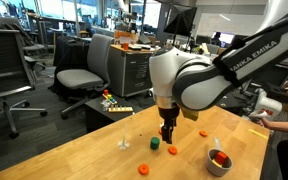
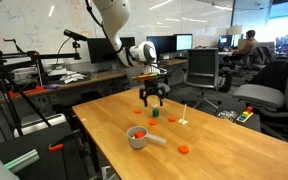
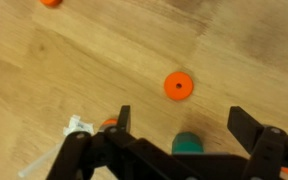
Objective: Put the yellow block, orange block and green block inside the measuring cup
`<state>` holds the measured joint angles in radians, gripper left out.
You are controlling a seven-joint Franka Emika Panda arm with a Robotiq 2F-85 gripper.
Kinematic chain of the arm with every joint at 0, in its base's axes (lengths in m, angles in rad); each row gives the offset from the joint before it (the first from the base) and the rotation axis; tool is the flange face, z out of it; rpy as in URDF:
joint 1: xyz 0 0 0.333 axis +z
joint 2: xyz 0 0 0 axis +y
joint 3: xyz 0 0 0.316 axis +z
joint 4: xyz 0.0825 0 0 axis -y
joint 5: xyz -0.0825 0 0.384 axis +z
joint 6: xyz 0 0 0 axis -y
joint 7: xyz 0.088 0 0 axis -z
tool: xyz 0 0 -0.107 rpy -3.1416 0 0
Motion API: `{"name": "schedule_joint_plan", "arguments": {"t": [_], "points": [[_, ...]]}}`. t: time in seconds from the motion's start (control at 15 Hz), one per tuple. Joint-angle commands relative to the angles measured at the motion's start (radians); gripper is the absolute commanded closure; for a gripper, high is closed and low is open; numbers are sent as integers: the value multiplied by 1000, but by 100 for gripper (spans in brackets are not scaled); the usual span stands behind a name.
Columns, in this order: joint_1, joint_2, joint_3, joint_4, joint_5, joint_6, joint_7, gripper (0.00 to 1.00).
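The green block lies below and a little outward, so my gripper will next reach outward and lower its open fingers around the sides of the green block (image 1: 154, 143) (image 3: 187, 143) to close.
The green block (image 3: 187, 143) is a small dark green cylinder on the wooden table, below my open gripper and partly hidden by the gripper body in the wrist view. In both exterior views the gripper (image 1: 167, 131) (image 2: 152, 98) hangs just above the green block (image 1: 154, 143) (image 2: 155, 114). The grey measuring cup (image 1: 220, 170) (image 2: 136, 144) stands near the table's front edge, apart from the gripper. The red-orange piece inside it looks like the orange block (image 1: 218, 158) (image 2: 136, 133). The yellow block is also inside the cup, beside and partly under the orange block.
Bright orange round pieces lie about: one disc (image 3: 178, 86) ahead of the jaws, others (image 1: 173, 150) (image 1: 143, 169) (image 1: 204, 132) near the green block. A small white object (image 1: 124, 143) (image 3: 76, 127) stands beside the gripper. Office chairs and desks surround the table (image 1: 94, 160).
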<state>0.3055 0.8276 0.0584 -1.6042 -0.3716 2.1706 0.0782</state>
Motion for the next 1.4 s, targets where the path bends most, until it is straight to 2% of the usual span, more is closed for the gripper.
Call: {"name": "schedule_joint_plan", "arguments": {"t": [0.0, 0.53, 1.0, 1.27, 1.33], "points": [[46, 151, -29, 239, 7, -96, 22, 0], [65, 379, -32, 591, 38, -246, -6, 0], [72, 556, 13, 875, 51, -400, -82, 0], [72, 603, 20, 960, 57, -469, -110, 0], [80, 596, -5, 950, 85, -469, -119, 0]]}}
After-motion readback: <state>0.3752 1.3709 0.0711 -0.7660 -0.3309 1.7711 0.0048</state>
